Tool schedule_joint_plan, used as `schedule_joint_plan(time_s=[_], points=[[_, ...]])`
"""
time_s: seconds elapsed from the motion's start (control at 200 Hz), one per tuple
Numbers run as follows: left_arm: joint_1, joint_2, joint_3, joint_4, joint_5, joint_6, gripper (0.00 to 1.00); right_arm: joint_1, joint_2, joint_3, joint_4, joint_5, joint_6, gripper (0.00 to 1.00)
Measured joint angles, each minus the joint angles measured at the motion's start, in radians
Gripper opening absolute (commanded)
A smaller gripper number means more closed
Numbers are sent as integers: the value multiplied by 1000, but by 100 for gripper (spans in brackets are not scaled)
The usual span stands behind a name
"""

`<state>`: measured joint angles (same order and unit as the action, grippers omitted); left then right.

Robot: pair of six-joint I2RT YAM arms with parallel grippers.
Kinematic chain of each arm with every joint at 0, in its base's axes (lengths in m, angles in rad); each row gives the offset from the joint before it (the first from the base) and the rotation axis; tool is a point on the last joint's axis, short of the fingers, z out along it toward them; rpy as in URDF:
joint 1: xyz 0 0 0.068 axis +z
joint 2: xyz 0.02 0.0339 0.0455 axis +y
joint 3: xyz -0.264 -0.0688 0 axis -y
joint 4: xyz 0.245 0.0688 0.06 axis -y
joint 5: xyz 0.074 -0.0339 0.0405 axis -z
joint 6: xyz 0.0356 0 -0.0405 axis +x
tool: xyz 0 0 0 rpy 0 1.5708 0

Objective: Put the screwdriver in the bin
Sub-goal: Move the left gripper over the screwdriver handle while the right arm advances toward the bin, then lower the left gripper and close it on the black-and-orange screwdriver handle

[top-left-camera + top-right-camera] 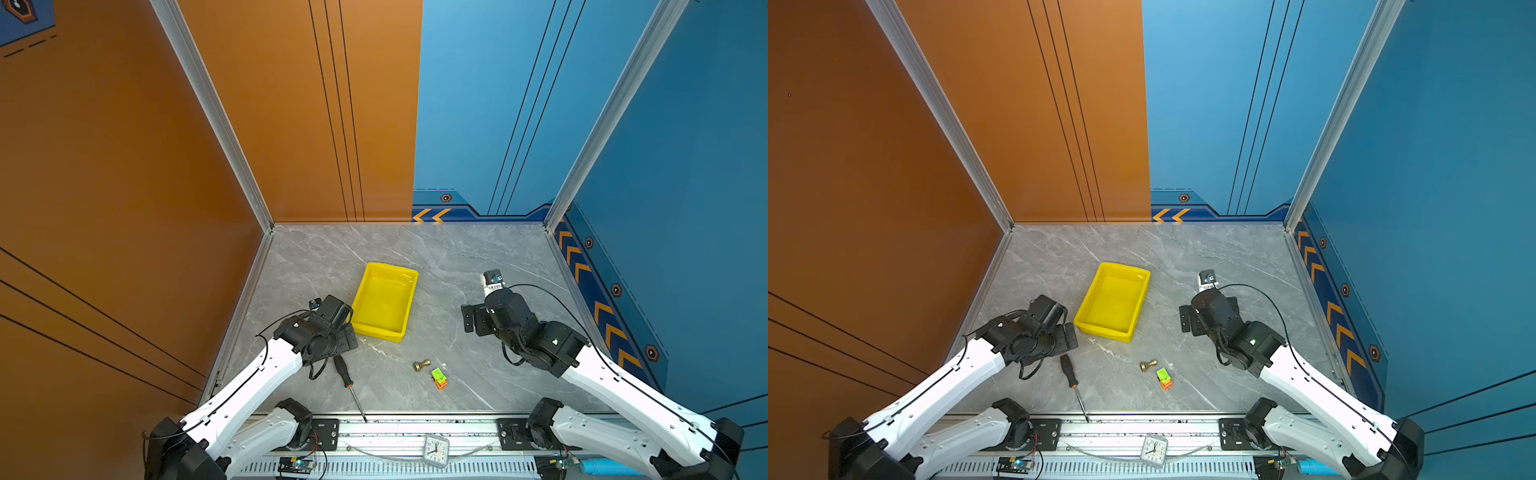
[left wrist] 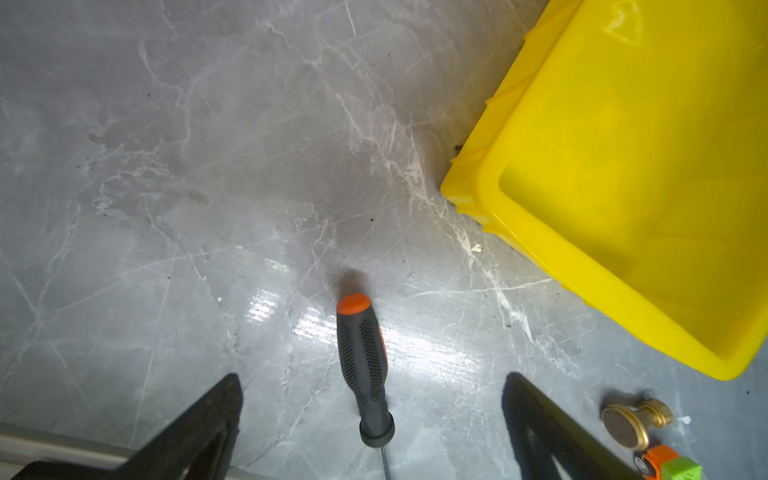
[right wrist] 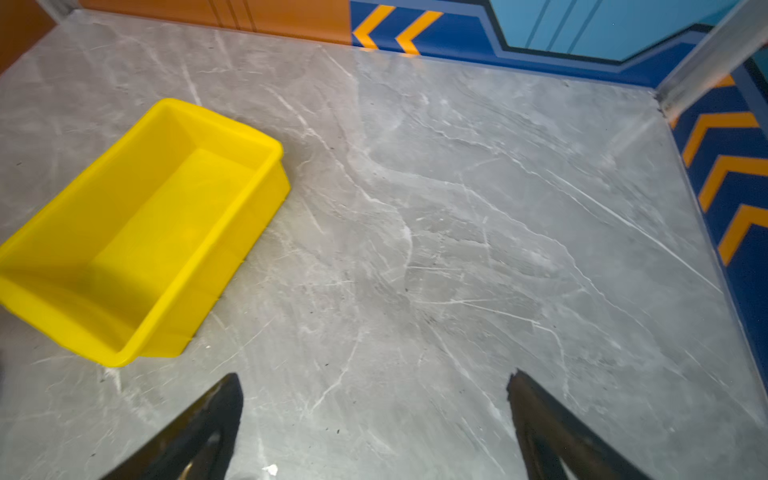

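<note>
The screwdriver's black handle lies below my left gripper, between the open fingers. So my left gripper lowers around it near its orange butt cap next and closes.
The screwdriver lies flat on the grey marble table near the front left. Its black handle has an orange butt cap, and the thin shaft runs toward the front rail. My left gripper hovers over the handle, open wide, with the handle between the fingers and untouched. The yellow bin stands empty just beyond and to the right of that gripper. My right gripper is open over bare table, right of the bin.
A small brass knob and a green-and-orange block lie right of the screwdriver. A small clock sits on the front rail. Orange and blue walls close in the left, back and right sides.
</note>
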<state>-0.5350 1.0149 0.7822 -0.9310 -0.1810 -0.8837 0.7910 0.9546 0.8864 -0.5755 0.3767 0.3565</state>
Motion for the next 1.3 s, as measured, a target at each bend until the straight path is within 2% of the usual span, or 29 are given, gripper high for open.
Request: schedule_joint_plan(time_s=[0.165, 0.441, 0.526, 0.546, 0.641, 0.946, 1.302], points=[[-31, 39, -28, -5, -2, -61, 99, 55, 35, 0, 68, -66, -26, 100], [-68, 98, -79, 11, -1, -118, 88, 88, 96, 2, 154, -120, -49, 100], [-73, 106, -103, 41, 0, -132, 87, 88, 117, 5, 167, -126, -55, 100], [-75, 109, -108, 49, 2, -136, 82, 88, 121, 5, 170, -130, -57, 100], [-90, 128, -138, 85, 4, -159, 78, 88, 138, 8, 180, -142, -66, 100], [-122, 187, -181, 167, 3, -200, 71, 88, 141, 8, 194, -157, -72, 100], [-139, 250, -194, 240, 0, -233, 51, 88, 132, 9, 194, -157, -80, 100]])
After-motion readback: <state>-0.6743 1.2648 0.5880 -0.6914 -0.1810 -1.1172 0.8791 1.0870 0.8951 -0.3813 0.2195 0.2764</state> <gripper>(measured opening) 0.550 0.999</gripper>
